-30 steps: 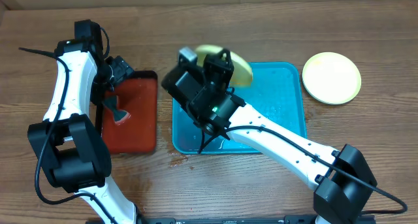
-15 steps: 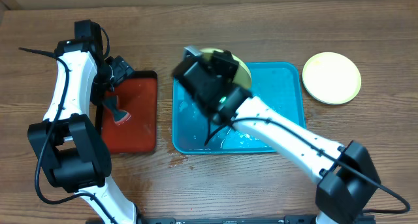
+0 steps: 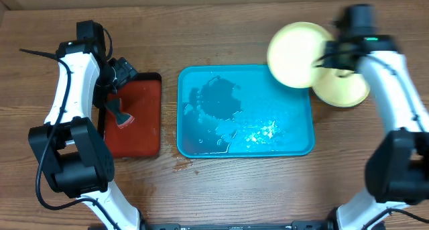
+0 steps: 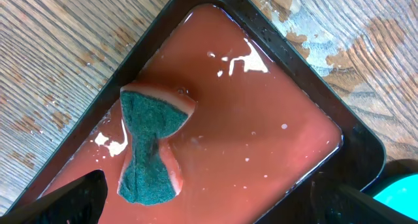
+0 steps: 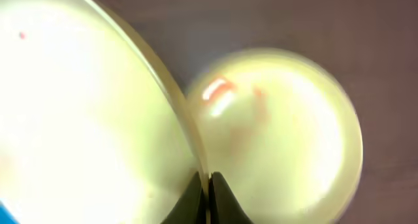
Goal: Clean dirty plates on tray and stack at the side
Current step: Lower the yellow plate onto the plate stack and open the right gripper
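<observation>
The right gripper moves to the right in the overhead view and down next to release the yellow-green plate's rim atop the second plate [image 3: 344, 90] [image 5: 281, 129], since that second plate lies beside the tray.
My right gripper [image 3: 324, 58] is shut on the rim of a yellow-green plate [image 3: 295, 54] and holds it tilted in the air over the far right corner of the turquoise tray [image 3: 194, 146]. In the right wrist view the held plate [image 5: 78, 119] fills the left, pinched between my fingers [image 5: 191, 201]. A second yellow-green plate [image 3: 348, 90] lies on the table right of the tray; it shows below with faint red smears in the right wrist view [image 5: 281, 139]. The tray holds only water. My left gripper [image 4: 206, 211] is open above a green sponge [image 4: 150, 145]. No blue plate shows.
A black-rimmed red tray [image 3: 151, 79] with reddish water stands left of the turquoise tray, with the sponge [image 3: 121, 116] in it. A small wet patch lies on the wood by the turquoise tray's near left corner [image 3: 182, 164].
My right arm swung from the tray's far left to its far right, carrying the yellow-green plate to above the plate on the table. The left arm has not moved.
</observation>
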Controlling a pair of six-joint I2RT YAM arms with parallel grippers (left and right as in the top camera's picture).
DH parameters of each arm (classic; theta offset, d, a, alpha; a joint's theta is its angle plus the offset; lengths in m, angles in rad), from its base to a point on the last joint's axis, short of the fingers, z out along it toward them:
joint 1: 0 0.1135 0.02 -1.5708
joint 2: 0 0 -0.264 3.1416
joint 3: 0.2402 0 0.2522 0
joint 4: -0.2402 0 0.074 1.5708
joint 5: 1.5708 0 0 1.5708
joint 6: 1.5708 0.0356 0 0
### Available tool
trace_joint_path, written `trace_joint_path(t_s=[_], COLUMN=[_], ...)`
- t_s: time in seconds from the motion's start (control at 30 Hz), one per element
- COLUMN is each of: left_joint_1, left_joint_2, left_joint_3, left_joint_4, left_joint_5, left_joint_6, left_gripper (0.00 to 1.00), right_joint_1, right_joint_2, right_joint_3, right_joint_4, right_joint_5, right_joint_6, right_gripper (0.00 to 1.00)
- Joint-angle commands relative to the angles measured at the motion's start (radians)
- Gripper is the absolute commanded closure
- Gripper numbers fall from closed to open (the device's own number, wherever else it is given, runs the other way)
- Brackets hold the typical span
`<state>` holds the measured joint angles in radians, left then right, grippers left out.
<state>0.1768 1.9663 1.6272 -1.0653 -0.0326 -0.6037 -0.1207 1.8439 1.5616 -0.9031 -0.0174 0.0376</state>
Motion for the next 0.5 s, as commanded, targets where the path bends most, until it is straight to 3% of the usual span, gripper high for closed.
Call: trace_joint_path(t_s=[0.0,0.2,0.47], left_joint_1=[-0.001,-0.001,-0.001], left_joint_2=[0.003,0.003,0.003], left_joint_3=[0.016,0.016,0.016], left_joint_4=[0.0,0.005,0.004], left_joint_5=[0.007,0.007,0.007], left_joint_6=[-0.003,-0.003,-0.003], left_gripper=[0.0,0.0,0.0], right_joint_1=[-0.135,-0.311,-0.344], right_joint_2=[0.0,0.05,0.13], right_joint_3=[0.01,0.001,-0.056], right_joint_4=[-0.051,-0.082,0.014], right_joint_5=[-0.265,-0.265,-0.177], right_joint_6=[0.062,0.167,0.241], right_gripper=[0.96,0.96,0.96])
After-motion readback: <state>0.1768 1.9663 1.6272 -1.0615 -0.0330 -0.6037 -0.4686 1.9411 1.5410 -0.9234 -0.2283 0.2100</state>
